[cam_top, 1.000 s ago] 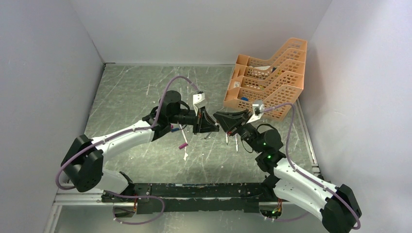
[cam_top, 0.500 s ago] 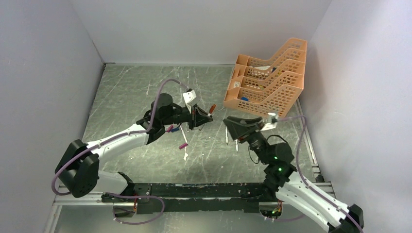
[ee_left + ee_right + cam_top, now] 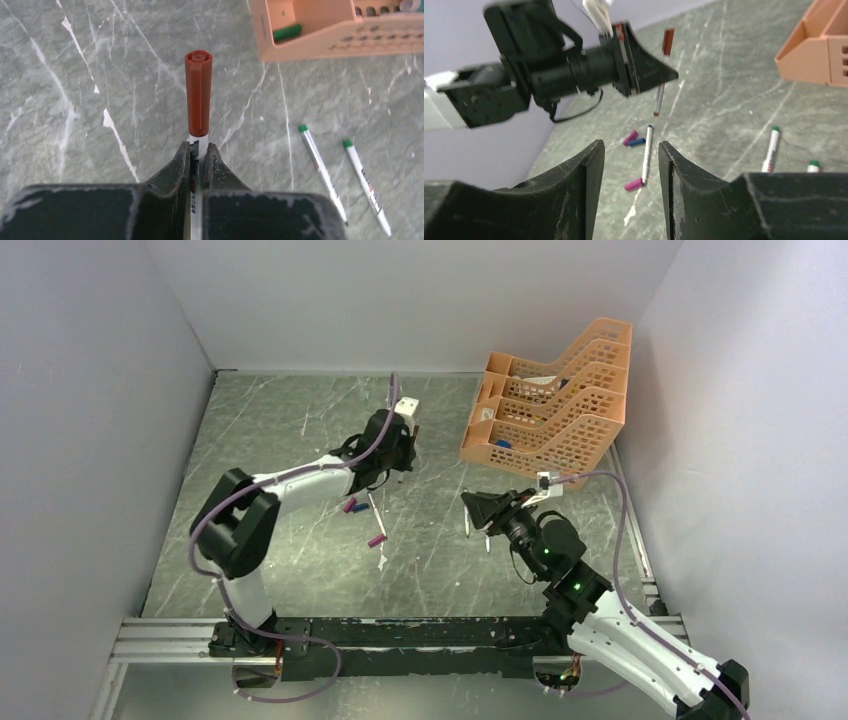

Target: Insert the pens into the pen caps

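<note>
The bare tabletop [image 3: 441, 462] [image 3: 238, 91] beside the orange tray is below my left gripper and to its right in the top view. I will move over there, lower and release the silvery-white pen.
My left gripper [image 3: 403, 447] [image 3: 198, 148] is shut on a silvery-white pen [image 3: 199, 142] with the dark red-brown cap [image 3: 198, 100] on its tip, held above the table. The right wrist view shows this pen [image 3: 659, 100] hanging from the left gripper [image 3: 646, 72]. My right gripper [image 3: 478, 508] [image 3: 629, 147] is open and empty. A third pen [image 3: 374, 510] [image 3: 647, 150] lies on the table with a magenta cap [image 3: 377, 540] [image 3: 634, 184] at its near end. Another magenta cap [image 3: 630, 137] and the blue cap [image 3: 637, 142] lie beside it. Two green-tipped pens [image 3: 320, 170] [image 3: 365, 185] lie uncapped.
The orange mesh tray [image 3: 550, 410] [image 3: 340, 42] stands at the back right, with a green item [image 3: 286, 32] in its lowest tier. Grey walls close the table on the left, back and right. White scratches mark the grey tabletop [image 3: 270, 440].
The two grippers were together at the table's middle. The left gripper has drawn away toward the back with the red-brown-capped pen. The right gripper has pulled back toward the near right, open.
</note>
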{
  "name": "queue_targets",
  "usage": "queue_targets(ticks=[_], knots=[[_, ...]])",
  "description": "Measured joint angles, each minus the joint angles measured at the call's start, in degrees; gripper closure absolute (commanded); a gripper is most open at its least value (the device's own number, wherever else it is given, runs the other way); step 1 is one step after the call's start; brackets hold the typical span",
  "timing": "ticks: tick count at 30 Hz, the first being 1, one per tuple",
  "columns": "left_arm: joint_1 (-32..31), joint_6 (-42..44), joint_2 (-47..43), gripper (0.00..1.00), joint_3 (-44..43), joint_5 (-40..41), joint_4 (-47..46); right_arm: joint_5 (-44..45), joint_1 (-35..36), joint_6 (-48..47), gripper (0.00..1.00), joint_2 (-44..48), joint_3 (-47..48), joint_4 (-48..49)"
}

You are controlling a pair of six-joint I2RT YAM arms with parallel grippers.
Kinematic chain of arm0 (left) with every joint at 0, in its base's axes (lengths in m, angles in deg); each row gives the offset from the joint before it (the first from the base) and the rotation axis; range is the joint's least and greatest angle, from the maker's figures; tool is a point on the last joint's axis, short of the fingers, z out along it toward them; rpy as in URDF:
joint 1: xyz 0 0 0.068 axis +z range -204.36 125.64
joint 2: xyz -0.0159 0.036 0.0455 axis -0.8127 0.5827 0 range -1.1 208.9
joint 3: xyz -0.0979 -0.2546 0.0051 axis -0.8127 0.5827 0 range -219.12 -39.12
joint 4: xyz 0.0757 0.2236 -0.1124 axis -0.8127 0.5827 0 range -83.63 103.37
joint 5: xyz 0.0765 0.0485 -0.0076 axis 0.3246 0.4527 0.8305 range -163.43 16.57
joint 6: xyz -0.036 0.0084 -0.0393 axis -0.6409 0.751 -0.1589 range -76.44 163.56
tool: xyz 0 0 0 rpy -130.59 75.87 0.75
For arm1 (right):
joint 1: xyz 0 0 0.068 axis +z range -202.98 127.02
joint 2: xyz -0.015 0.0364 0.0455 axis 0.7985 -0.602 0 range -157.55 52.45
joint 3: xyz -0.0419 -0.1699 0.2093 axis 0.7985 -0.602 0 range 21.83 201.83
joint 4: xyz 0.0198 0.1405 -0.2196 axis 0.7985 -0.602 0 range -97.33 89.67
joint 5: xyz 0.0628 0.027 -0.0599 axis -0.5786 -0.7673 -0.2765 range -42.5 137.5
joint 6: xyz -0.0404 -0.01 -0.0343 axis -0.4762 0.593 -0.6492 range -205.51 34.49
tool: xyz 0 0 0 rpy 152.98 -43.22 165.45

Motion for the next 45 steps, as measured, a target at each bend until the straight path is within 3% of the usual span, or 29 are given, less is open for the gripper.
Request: queue_targets(ticks=[10,19,23,27,37,45], knots=[[0.0,-10.0,18.8,0.93,-23.1,0.0,7.9,1.3,0.0,0.2,0.56,2.6,0.0,-6.9],[0.0,-17.5,30.1,0.92,-29.5,-5.1,11.0,3.5,0.0,0.0,0.55,10.1,-0.6,-12.8],[0.0,-19.7,30.6,0.75,-30.4,-6.5,10.9,4.4,0.0,-0.2,0.54,12.4,-1.3,-14.9],[0.0,-20.7,30.6,0.67,-30.3,-7.5,10.7,4.7,0.0,-0.7,0.51,11.2,-1.3,-17.3],[0.0,-20.6,26.3,0.66,-24.5,-7.4,9.3,7.2,0.0,-2.6,0.49,-4.1,3.3,-22.6],[0.0,-18.6,11.8,0.67,-14.7,-4.2,7.1,13.9,0.0,-2.7,0.56,-31.2,18.8,-28.6]])
